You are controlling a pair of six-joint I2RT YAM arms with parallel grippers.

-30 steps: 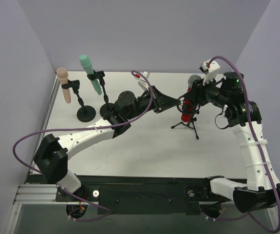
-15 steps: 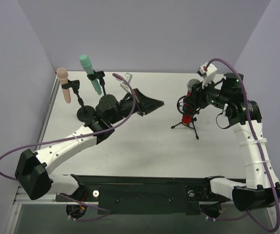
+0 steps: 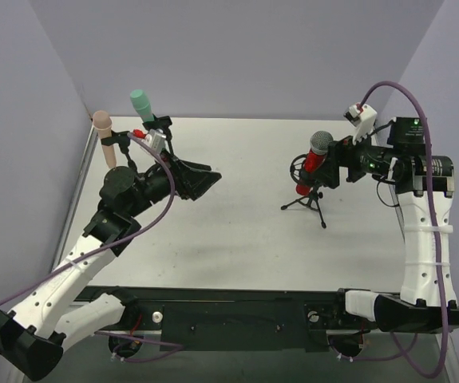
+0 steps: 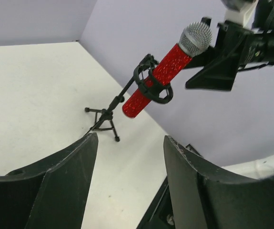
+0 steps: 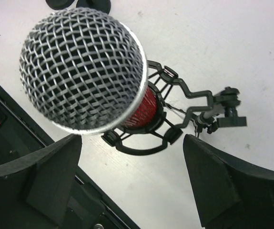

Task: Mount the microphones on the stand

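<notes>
The red microphone is already in its clip, so the robot's right gripper will lower and tilt next onto the tripod's upper pole (image 5: 209, 115), which stands below the gripper's open fingers.
The glittery red microphone (image 3: 312, 160) with a silver mesh head (image 5: 82, 67) sits tilted in the clip of a small black tripod stand (image 3: 310, 203). The left wrist view shows it (image 4: 158, 78) held by the clip alone. My right gripper (image 3: 332, 164) is open just right of it, its jaws apart on either side below the head (image 5: 132, 140) and touching nothing. My left gripper (image 3: 206, 182) is open and empty (image 4: 130, 138), well to the left of the tripod. The pale pink microphone (image 3: 105, 140) and the mint green microphone (image 3: 144, 112) stand in clips at the back left.
Two round-based stands (image 3: 124, 152) carrying the pink and green microphones are partly hidden behind my left arm. Purple-grey walls close in the table (image 3: 245, 231) on three sides. A black rail (image 3: 237, 307) runs along the near edge.
My left gripper opened and drew back left, away from the tripod. My right gripper opened off the red microphone and backed to the right; the microphone stayed in the clip.
</notes>
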